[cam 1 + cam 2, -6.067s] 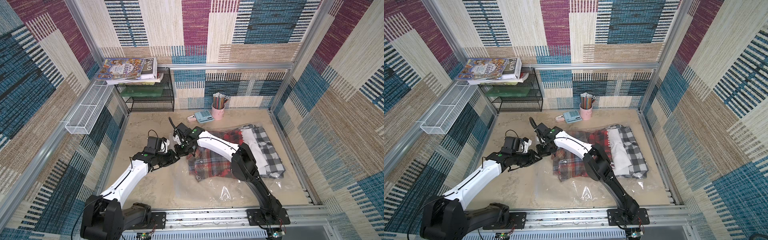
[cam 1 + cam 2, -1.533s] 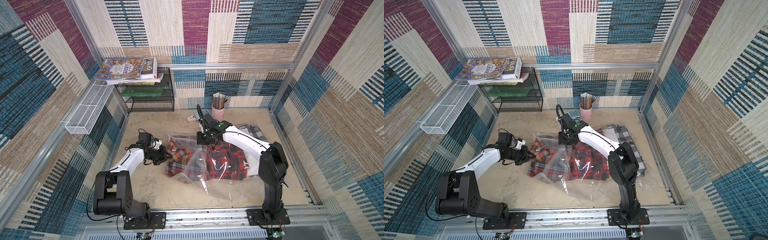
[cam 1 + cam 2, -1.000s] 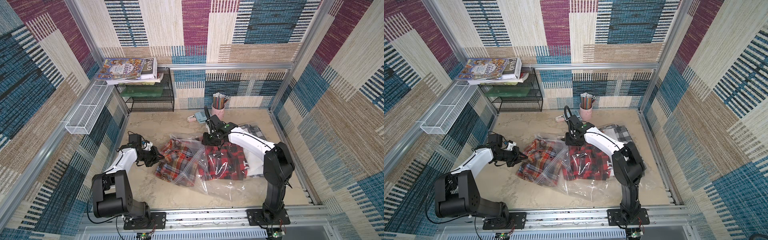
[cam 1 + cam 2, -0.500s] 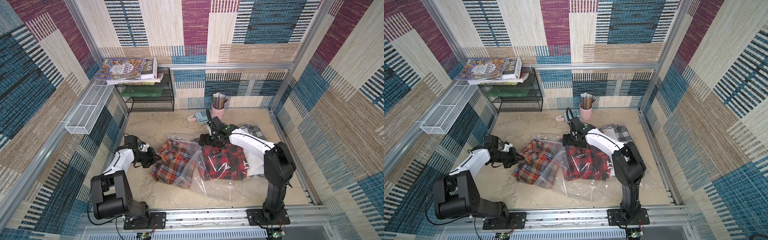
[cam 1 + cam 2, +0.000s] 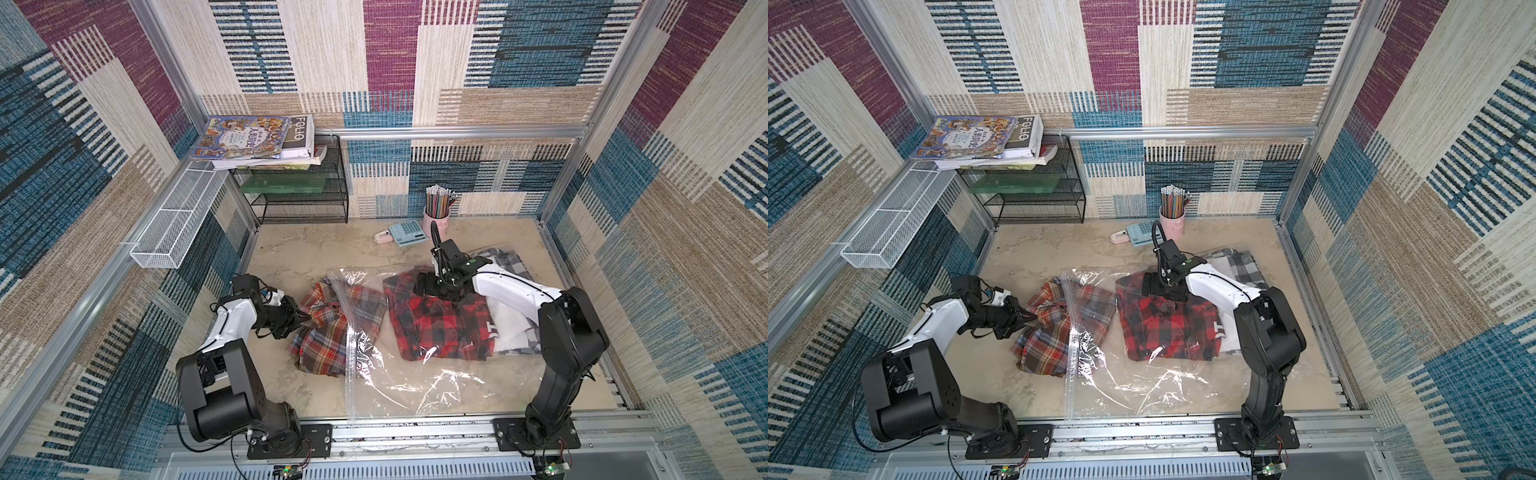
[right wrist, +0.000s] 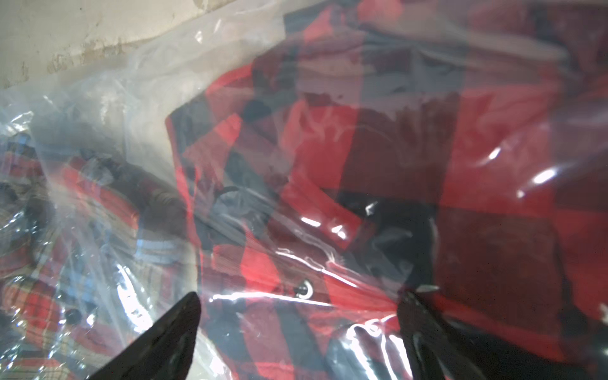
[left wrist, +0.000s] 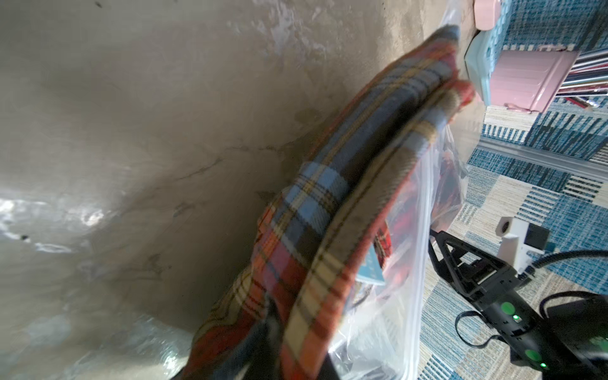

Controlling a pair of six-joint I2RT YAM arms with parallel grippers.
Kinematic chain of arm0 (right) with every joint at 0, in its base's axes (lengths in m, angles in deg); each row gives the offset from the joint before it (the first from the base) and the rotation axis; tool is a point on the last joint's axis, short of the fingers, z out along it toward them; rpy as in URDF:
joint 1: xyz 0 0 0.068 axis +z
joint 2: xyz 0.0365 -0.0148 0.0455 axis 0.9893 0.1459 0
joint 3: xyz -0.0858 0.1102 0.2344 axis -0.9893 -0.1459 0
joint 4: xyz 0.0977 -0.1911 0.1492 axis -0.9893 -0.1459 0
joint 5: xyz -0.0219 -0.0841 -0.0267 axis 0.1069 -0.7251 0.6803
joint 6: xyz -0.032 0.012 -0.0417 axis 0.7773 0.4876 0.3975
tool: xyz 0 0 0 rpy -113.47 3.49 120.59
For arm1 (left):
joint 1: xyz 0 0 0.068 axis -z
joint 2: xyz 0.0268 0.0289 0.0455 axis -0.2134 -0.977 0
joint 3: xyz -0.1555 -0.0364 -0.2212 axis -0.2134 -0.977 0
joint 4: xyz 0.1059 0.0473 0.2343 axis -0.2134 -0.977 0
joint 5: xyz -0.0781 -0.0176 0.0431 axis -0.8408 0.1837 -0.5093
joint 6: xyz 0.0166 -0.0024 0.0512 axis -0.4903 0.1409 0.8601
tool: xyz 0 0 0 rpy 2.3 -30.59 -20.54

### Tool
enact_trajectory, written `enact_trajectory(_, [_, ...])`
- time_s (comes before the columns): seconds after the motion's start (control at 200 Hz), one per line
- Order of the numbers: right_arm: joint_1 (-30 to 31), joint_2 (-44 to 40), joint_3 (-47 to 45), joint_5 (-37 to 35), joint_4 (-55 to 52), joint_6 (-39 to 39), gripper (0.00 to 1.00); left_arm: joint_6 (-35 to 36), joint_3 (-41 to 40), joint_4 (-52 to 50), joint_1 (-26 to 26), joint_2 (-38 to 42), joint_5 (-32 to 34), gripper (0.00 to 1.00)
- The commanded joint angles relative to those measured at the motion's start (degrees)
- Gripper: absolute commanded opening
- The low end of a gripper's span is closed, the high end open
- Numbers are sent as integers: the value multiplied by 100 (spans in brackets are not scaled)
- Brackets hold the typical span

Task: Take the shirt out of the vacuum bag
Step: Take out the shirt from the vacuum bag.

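My left gripper next draws the half-bagged shirt outward, away from the bag's zip edge, and releases it on bare tabletop outward by the wire rack.
The clear vacuum bag (image 5: 415, 382) (image 5: 1142, 386) lies flat in both top views, its zip edge facing my left arm. An orange-and-blue plaid shirt (image 5: 320, 332) (image 5: 1044, 332) (image 7: 329, 230) lies half out of that mouth, its right part still under the plastic. My left gripper (image 5: 301, 320) (image 5: 1027, 318) (image 7: 276, 345) is shut on the shirt's near edge. My right gripper (image 5: 428, 286) (image 5: 1154, 286) (image 6: 301, 299) is open just above the bag, over a red-and-black checked shirt (image 5: 436, 328) (image 6: 394, 164) inside it, with nothing between its fingertips (image 6: 184, 316).
White and grey checked clothes (image 5: 507, 270) lie deeper in the bag. A pink pencil cup (image 5: 436, 216) and a blue calculator (image 5: 407, 232) stand at the back. A black wire rack (image 5: 303, 199) with books fills the back left corner; a white wire basket (image 5: 174, 224) hangs on the left wall.
My left gripper has dragged the plaid shirt further left out of the bag's mouth. My right gripper has opened, and the bag has settled flat.
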Motion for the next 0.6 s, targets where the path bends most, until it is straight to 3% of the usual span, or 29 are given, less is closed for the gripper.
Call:
enact_trajectory(0.0, [-135, 48, -201, -225, -116, -126, 96, 137, 157, -79, -114, -34, 39, 0])
enact_trajectory(0.29, [-736, -357, -905, -494, 32, -264, 96, 356, 681, -455, -665, -112, 262, 0])
enact_trajectory(0.596, [-1045, -360, -1120, -523, 72, -248, 96, 678, 1765, -904, -699, -640, 1205, 0])
